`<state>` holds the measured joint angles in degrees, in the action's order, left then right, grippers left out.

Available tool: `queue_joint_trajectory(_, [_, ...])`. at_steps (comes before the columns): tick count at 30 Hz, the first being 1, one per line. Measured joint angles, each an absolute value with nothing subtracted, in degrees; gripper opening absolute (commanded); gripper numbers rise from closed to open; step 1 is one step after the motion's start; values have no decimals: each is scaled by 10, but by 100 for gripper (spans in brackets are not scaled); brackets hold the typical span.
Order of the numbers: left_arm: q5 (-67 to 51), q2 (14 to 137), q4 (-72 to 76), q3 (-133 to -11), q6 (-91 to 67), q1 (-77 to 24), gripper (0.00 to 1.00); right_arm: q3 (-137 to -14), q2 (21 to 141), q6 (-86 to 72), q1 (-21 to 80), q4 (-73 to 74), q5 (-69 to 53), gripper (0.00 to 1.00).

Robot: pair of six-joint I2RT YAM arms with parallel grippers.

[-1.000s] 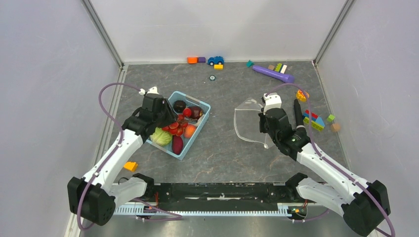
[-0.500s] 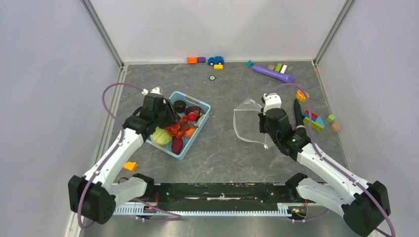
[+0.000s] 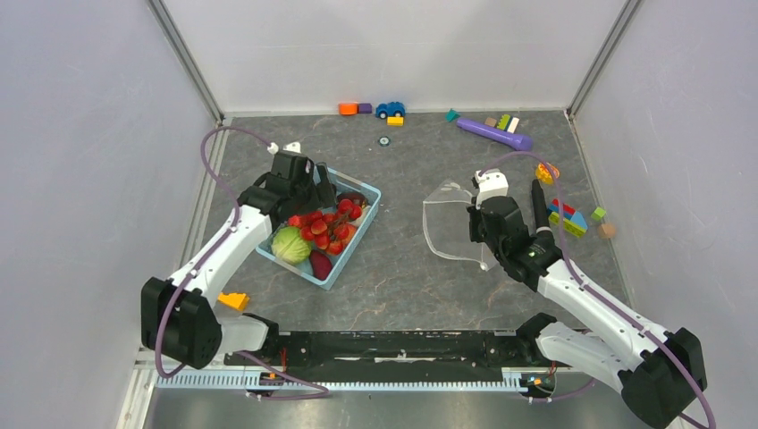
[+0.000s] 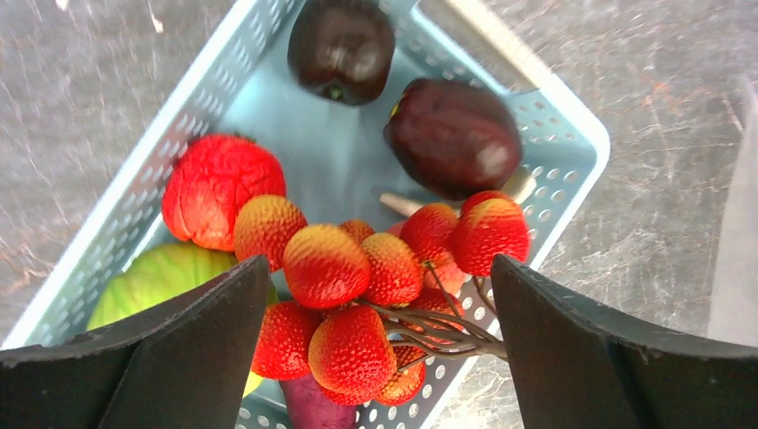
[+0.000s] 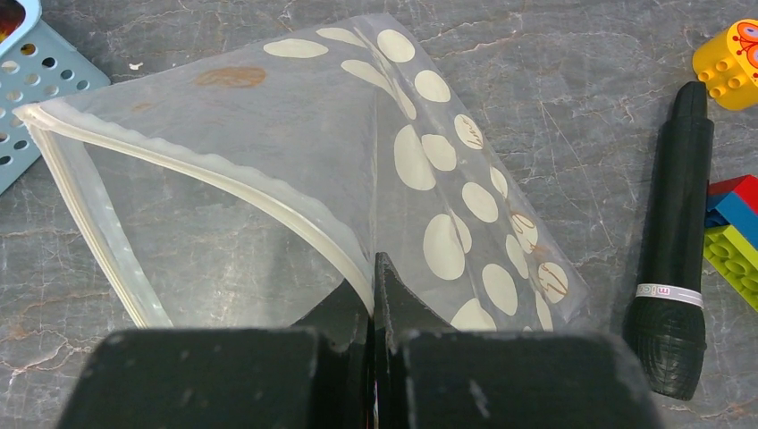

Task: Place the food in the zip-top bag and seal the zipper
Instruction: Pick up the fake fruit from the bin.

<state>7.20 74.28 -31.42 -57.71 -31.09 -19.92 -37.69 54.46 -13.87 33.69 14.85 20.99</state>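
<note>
I will turn my left gripper and move it to the right in the top view, onto the berry bunch's brown stems, because they lie bare beside the berries.
The food (image 3: 322,228) fills the light blue basket (image 3: 369,190). In the left wrist view I see a bunch of red-orange berries (image 4: 353,344), two dark maroon fruits (image 4: 453,134), a lumpy red fruit (image 4: 222,188) and a green leafy piece (image 4: 161,281). My left gripper (image 4: 377,268) hangs open just over the basket, its fingers standing on either side of the berry bunch. The clear dotted zip-top bag (image 5: 268,206) lies right of the basket. My right gripper (image 5: 375,268) is shut on its zipper (image 5: 223,174) strip, lifting the mouth open. In the overhead view, left gripper (image 3: 315,192), right gripper (image 3: 476,223).
A black toy microphone (image 5: 679,241) lies right of the bag, with coloured blocks (image 3: 572,219) beyond it. A purple cylinder (image 3: 494,133), a toy car (image 3: 390,109) and more blocks line the back wall. An orange block (image 3: 236,301) sits near the left arm's base.
My left gripper has opened wide and shifted toward the far side of the basket, and the berry bunch now lies spread in the basket. The right arm and bag have not moved.
</note>
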Motion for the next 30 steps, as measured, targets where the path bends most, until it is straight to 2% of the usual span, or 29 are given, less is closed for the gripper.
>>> queue_joint_trajectory(4, [63,719,-308,-596,-274,-199,100,-377,543,-138,337,151,210,0])
queue_joint_trajectory(9, [-15,654,-280,-588,-217,-204,100,-377,543,-136,337,151,210,0])
queue_joint_trajectory(13, [-46,603,-242,-551,-168,-252,100,-377,543,-133,337,151,210,0])
queue_joint_trajectory(19, [23,629,-239,-540,-115,-336,94,-377,543,-129,337,151,208,0])
queue_joint_trajectory(24, [88,652,-243,-540,-105,-347,87,-377,543,-126,337,151,207,0])
queue_joint_trajectory(30, [114,681,-243,-540,-104,-359,76,-377,543,-125,337,151,206,0])
